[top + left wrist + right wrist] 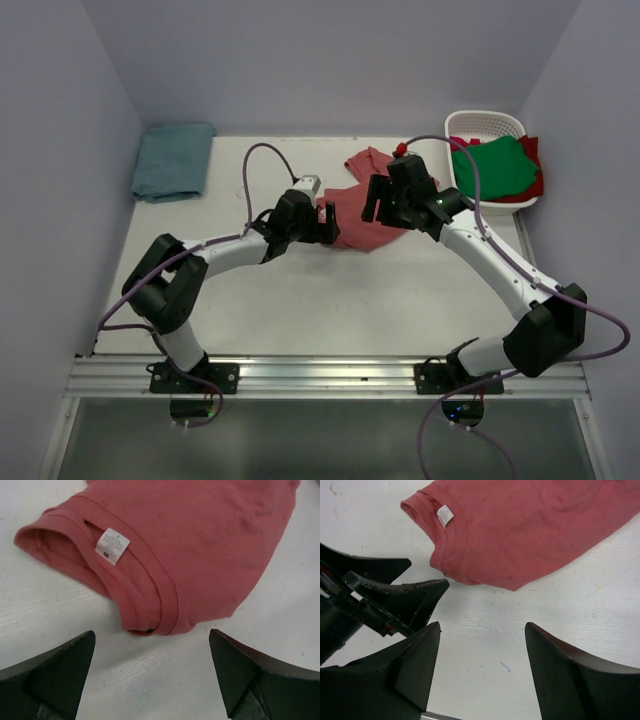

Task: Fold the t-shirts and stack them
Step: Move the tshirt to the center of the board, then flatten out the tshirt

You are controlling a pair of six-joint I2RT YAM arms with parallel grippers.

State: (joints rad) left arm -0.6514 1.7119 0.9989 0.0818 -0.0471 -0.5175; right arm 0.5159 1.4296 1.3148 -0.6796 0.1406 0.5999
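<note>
Next, the left gripper moves down and to the right in the top view to the collar's near end (153, 622), which lies just beyond its open fingers.
A faded brick-red t-shirt (358, 222) lies crumpled on the table at centre back. In the left wrist view its collar with a white label (112, 542) faces my fingers. My left gripper (326, 220) is open and empty at the shirt's left edge, just short of the collar (150, 605). My right gripper (378, 200) is open and empty above the shirt's right part; the shirt (530, 530) lies ahead of its fingers. A teal-blue shirt (173, 160) lies folded at the back left. A green shirt (495, 165) and a brighter red one (536, 172) lie in the basket.
The white slotted basket (485, 122) stands at the back right corner. The left gripper's fingers (405, 597) show close beside my right gripper in the right wrist view. Grey walls close in the table on three sides.
</note>
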